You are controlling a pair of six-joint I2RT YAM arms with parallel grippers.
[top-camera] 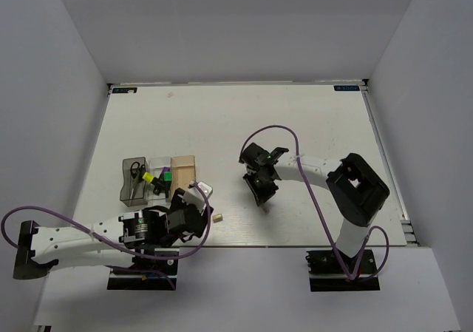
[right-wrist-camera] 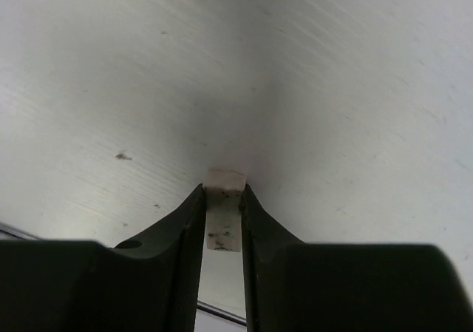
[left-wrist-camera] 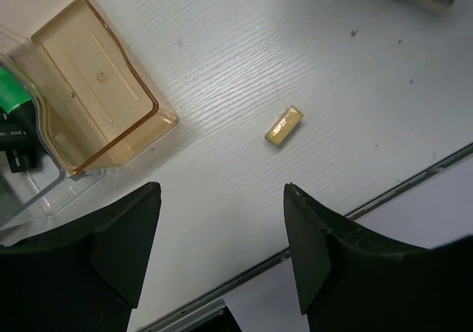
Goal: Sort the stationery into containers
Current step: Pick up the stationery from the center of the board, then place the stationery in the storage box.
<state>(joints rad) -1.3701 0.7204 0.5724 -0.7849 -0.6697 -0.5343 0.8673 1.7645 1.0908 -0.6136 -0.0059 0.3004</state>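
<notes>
I will next lift the small grey bar with my right gripper and carry it outward, left in the top view, over the tan box [top-camera: 183, 171].
The small tan block [left-wrist-camera: 284, 126] lies loose on the white table, just ahead of my open, empty left gripper [left-wrist-camera: 222, 191]; in the top view the block [top-camera: 218, 217] is right of that gripper [top-camera: 196, 215]. My right gripper [right-wrist-camera: 224, 191] is shut on the small grey bar [right-wrist-camera: 224, 217], near the table's middle [top-camera: 262, 197]. The three boxes stand in a row. The smoky dark box [top-camera: 133, 178] holds the scissors [top-camera: 135, 172]. The clear box [top-camera: 158, 178] holds the yellow-capped marker [top-camera: 148, 177] and the green-capped marker [top-camera: 167, 175]. The tan box [top-camera: 183, 171] looks empty in the left wrist view [left-wrist-camera: 96, 88]. A purple-capped marker shows in the clear box too.
The table's near edge, a metal strip [left-wrist-camera: 399, 188], runs close in front of the tan block. The left arm's purple cable [top-camera: 44, 214] loops at the near left. Grey walls enclose the table on three sides.
</notes>
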